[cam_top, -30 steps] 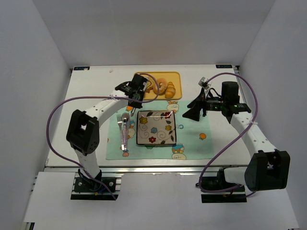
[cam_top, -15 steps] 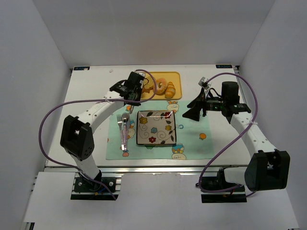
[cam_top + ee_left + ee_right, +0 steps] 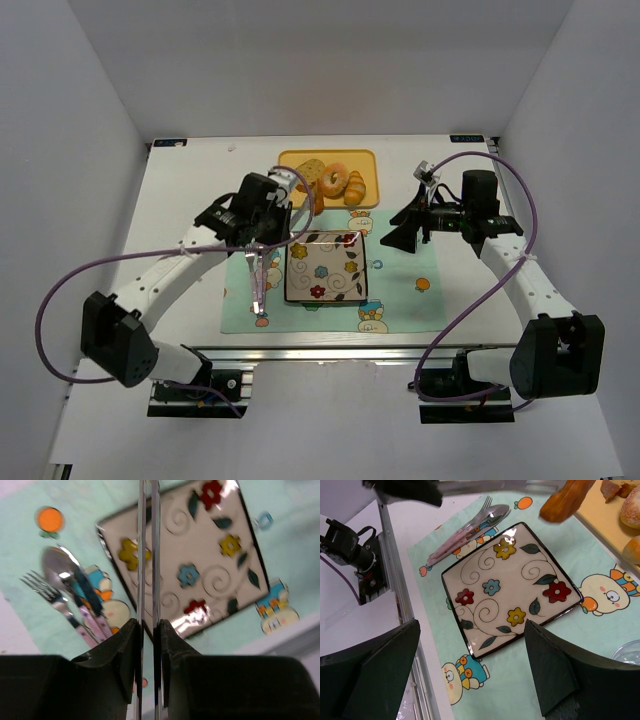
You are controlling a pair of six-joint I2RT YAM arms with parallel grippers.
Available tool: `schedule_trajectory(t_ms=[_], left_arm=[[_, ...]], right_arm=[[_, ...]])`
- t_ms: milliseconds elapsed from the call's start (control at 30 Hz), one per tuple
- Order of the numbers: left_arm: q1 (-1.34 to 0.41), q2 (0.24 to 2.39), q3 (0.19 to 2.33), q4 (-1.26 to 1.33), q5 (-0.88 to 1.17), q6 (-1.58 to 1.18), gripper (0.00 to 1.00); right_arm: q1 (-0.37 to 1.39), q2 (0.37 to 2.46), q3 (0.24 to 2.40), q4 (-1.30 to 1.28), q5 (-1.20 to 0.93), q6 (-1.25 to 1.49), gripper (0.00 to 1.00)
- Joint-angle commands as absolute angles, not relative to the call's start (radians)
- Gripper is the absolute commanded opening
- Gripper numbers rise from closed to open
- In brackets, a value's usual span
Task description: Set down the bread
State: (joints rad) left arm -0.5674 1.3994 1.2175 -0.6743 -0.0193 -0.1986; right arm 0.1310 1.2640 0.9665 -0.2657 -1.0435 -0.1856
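Note:
The tongs [image 3: 148,555] go back toward my base over the square flowered plate [image 3: 182,560] next in my left gripper, because the bread still hangs off the plate's far corner.
My left gripper [image 3: 266,214] is shut on a pair of metal tongs [image 3: 148,555]. The tongs hold an orange-brown piece of bread [image 3: 565,500] in the air, by the front edge of the yellow tray [image 3: 368,160] and behind the plate; it also shows in the top view [image 3: 308,180]. The square flowered plate [image 3: 327,285] lies bare on the green mat, below the tongs in the left wrist view [image 3: 200,545]. My right gripper [image 3: 402,229] is open and empty, hovering right of the plate [image 3: 510,560].
More bread, a doughnut [image 3: 335,180] and a croissant [image 3: 356,190], lies on the yellow tray behind the plate. A fork and spoon [image 3: 258,275] lie on the mat [image 3: 400,290] left of the plate. A clear glass rim [image 3: 627,655] stands right of the plate.
My left arm has pulled back from the tray toward the near left, carrying the tongs with the bread off the tray toward the plate. The right arm has not moved.

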Motion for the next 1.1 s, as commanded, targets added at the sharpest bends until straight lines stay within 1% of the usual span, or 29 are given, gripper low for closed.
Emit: schedule_trajectory(t_ms=[0, 200, 333, 433, 533, 733, 933, 1067], left_arm=[[-0.606, 1.296, 1.163, -0.666, 0.148, -0.181, 0.14], [-0.689, 1.262, 1.112, -0.693, 0.161, -0.196, 0.17], [-0.730, 1.288, 1.098, -0.732, 0.135, -0.184, 0.29], [-0.744, 1.292, 1.082, -0.745, 0.127, -0.181, 0.34], [-0.747, 1.289, 1.066, -0.750, 0.133, -0.176, 0.36], [-0.747, 1.289, 1.084, -0.768, 0.158, -0.167, 0.44], [-0.749, 1.285, 1.112, -0.801, 0.193, -0.161, 0.47], [-0.747, 1.255, 1.117, -0.808, 0.172, -0.169, 0.47]], right_arm=[[0.126, 1.246, 0.971, -0.241, -1.066, -0.181, 0.89], [0.127, 1.259, 0.983, -0.242, -1.071, -0.180, 0.89], [0.127, 1.261, 0.992, -0.252, -1.069, -0.186, 0.89], [0.127, 1.259, 0.996, -0.262, -1.066, -0.192, 0.90], [0.127, 1.255, 0.989, -0.261, -1.066, -0.192, 0.89], [0.127, 1.249, 0.982, -0.264, -1.062, -0.196, 0.89], [0.127, 1.255, 0.983, -0.259, -1.062, -0.198, 0.89], [0.127, 1.258, 0.986, -0.259, -1.063, -0.198, 0.89]])
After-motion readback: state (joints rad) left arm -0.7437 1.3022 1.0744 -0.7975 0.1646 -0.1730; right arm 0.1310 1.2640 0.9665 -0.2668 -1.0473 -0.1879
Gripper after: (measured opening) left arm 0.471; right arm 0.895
